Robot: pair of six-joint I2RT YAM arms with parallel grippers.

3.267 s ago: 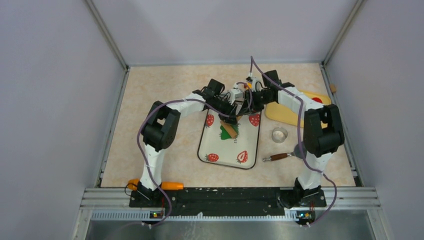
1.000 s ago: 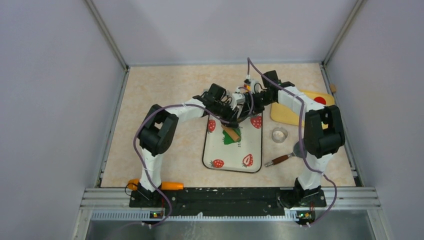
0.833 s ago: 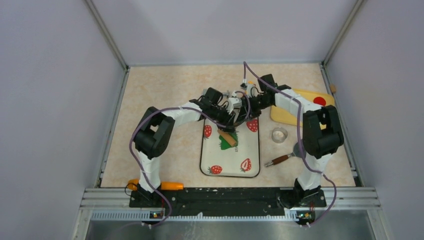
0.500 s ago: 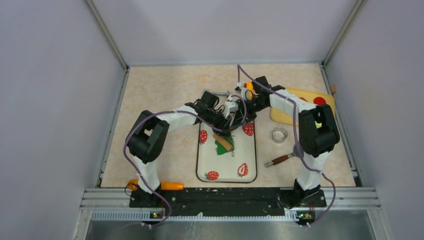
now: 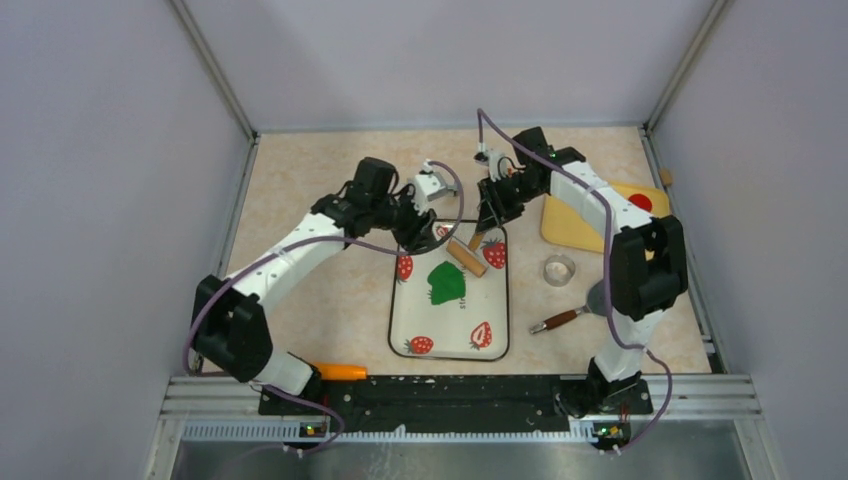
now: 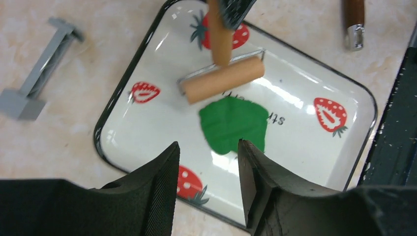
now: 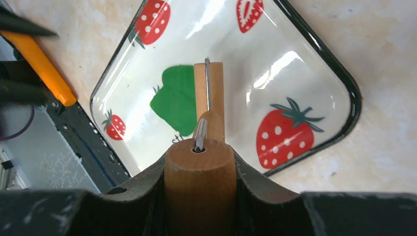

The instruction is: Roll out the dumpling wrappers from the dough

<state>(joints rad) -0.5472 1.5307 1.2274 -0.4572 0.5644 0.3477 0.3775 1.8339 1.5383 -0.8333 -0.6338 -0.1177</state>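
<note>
The tray's far rim (image 5: 438, 220) (image 6: 121, 86) beside the small strawberry gets my left gripper next, moving outward and down onto it, because that part lies clear of dough and roller.
The dough (image 5: 447, 283) is a flattened, irregular dark green sheet in the middle of the strawberry-printed tray (image 5: 400, 318). It also shows in the left wrist view (image 6: 232, 123) and the right wrist view (image 7: 174, 101). My right gripper (image 5: 489, 217) is shut on the wooden handle (image 7: 199, 184) of a small roller (image 5: 467, 258). The roller's barrel (image 7: 209, 93) lies on the tray at the dough's far edge. My left gripper (image 5: 416, 236) is open and empty, above the tray's far left corner (image 6: 206, 145). No dark green dumpling wrappers are in view.
A yellow board (image 5: 585, 225) with a red disc (image 5: 640, 201) lies at the right. A clear round cutter (image 5: 559, 269) and a brown-handled tool (image 5: 560, 315) sit right of the tray. A grey I-shaped piece (image 6: 39, 73) lies beyond the tray. An orange tool (image 5: 340, 371) lies by the near rail.
The tray has slid towards the near rail. My left gripper has drawn away left from the right one and stands open. The roller has moved to the dough's far edge, uncovering the sheet.
</note>
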